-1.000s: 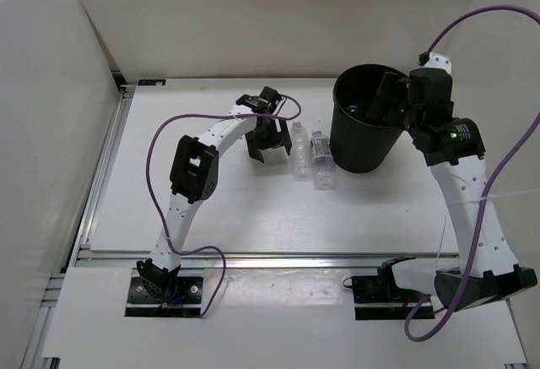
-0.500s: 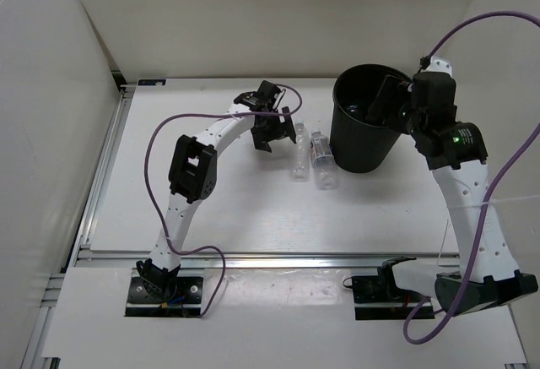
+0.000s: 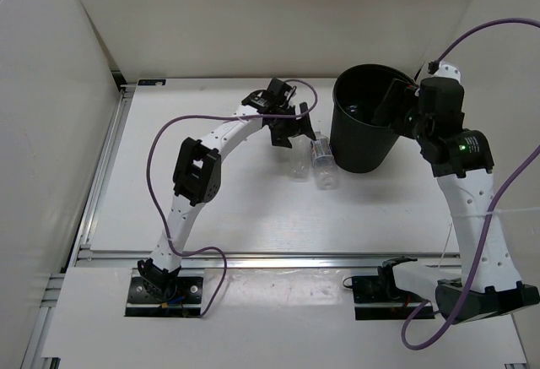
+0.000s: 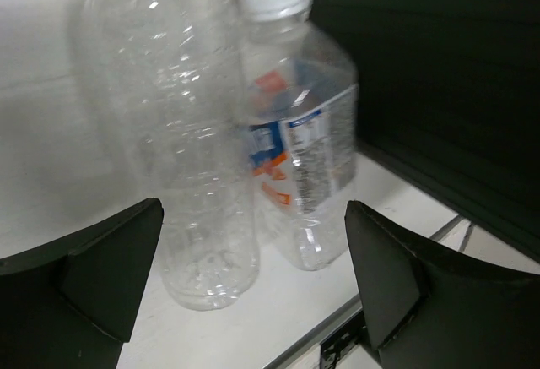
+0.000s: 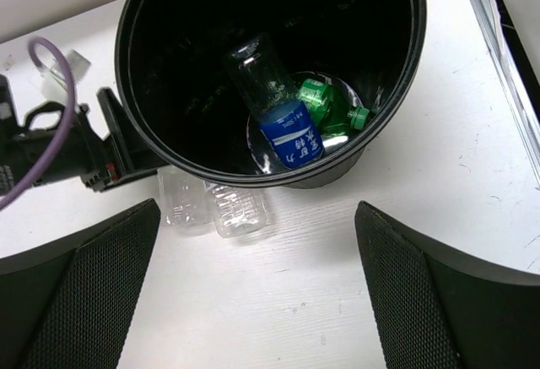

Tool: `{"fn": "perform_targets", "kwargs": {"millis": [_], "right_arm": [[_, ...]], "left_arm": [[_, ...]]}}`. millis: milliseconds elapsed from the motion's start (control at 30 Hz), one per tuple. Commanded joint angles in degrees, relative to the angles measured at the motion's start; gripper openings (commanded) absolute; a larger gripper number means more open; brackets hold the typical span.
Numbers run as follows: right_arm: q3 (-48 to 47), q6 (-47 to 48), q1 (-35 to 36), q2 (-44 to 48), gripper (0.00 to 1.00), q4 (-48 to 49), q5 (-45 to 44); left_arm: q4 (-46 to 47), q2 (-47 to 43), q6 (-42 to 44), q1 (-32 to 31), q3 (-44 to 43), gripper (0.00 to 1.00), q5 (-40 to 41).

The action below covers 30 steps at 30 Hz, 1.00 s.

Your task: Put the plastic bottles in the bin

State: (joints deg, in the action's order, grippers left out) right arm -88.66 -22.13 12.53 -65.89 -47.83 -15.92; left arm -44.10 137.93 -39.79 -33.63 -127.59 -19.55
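Observation:
My left gripper moves down and back, away from the bin, to the plain bottle next.
Two clear plastic bottles lie side by side on the table, just left of the bin: a plain one and a white-labelled one with a white cap. My left gripper hovers open at their far ends, nothing between its fingers. The bin is a tall black bucket; inside it lie a blue-labelled bottle and a green bottle. My right gripper hangs open and empty above the bin's right rim.
The bin's black wall stands close on the right of the labelled bottle. Both clear bottles show beside the bin's base in the right wrist view, next to the left gripper's body. White walls enclose the table.
My left gripper has moved right and a little farther back, from beside the plain bottle to over the bottles' far ends near the bin. The right gripper has drifted slightly right, staying open.

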Motion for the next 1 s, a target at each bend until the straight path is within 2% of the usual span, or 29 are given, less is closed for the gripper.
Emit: {"fn": "perform_targets", "kwargs": {"millis": [0, 233, 367, 433, 467, 500, 533, 567, 633, 733, 800, 967], "right_arm": [[0.3, -0.4, -0.8, 1.3, 1.0, 1.1, -0.3], [1.4, -0.4, -0.8, 1.8, 1.0, 1.1, -0.9], [1.4, 0.2, -0.8, 2.3, 1.0, 0.5, -0.9], [1.4, 0.2, -0.8, 2.3, 1.0, 0.5, -1.4], [2.0, 0.2, -0.8, 2.3, 1.0, 0.5, -1.4], [2.0, 0.2, -1.4, 2.3, 1.0, 0.5, -1.4], [2.5, 0.2, -1.4, 2.3, 1.0, 0.5, -1.4], [2.5, 0.2, -1.4, 2.3, 1.0, 0.5, -1.4], [2.5, -0.4, -1.4, 2.3, 1.0, 0.5, -1.4], [3.1, -1.5, -1.9, 2.9, 1.0, 0.5, -1.4], [3.8, -1.5, -2.4, 2.9, 1.0, 0.5, -1.4], [5.9, -2.8, -3.0, 4.5, 1.0, 0.5, -2.1]], "left_arm": [[0.4, -0.6, 1.6, 0.0, 3.9, 1.0, -1.5], [-1.3, 0.1, 3.1, 0.0, 5.6, 1.0, -0.7], [-1.3, 2.5, 3.1, 0.0, 6.2, 1.0, -5.7], [-0.8, 2.5, 3.1, 0.0, 6.8, 0.91, -7.7], [-0.8, 2.5, 3.1, 0.0, 6.8, 0.82, -7.7], [-0.8, 2.5, 2.4, 0.0, 6.8, 0.65, -7.7], [-0.8, 1.0, 2.4, 0.7, 6.8, 0.58, -6.3], [-0.8, 0.1, 1.7, 0.7, 6.8, 0.55, -5.2], [-2.1, -3.4, 0.2, 2.8, 6.2, 0.55, -1.5], [-2.1, -7.9, -2.5, 5.1, 3.2, 0.55, 2.0], [-0.6, -11.0, -3.8, 5.7, -2.8, 0.53, 3.6], [12.0, -9.1, -7.2, 5.1, -18.8, 0.51, 0.3]]}}
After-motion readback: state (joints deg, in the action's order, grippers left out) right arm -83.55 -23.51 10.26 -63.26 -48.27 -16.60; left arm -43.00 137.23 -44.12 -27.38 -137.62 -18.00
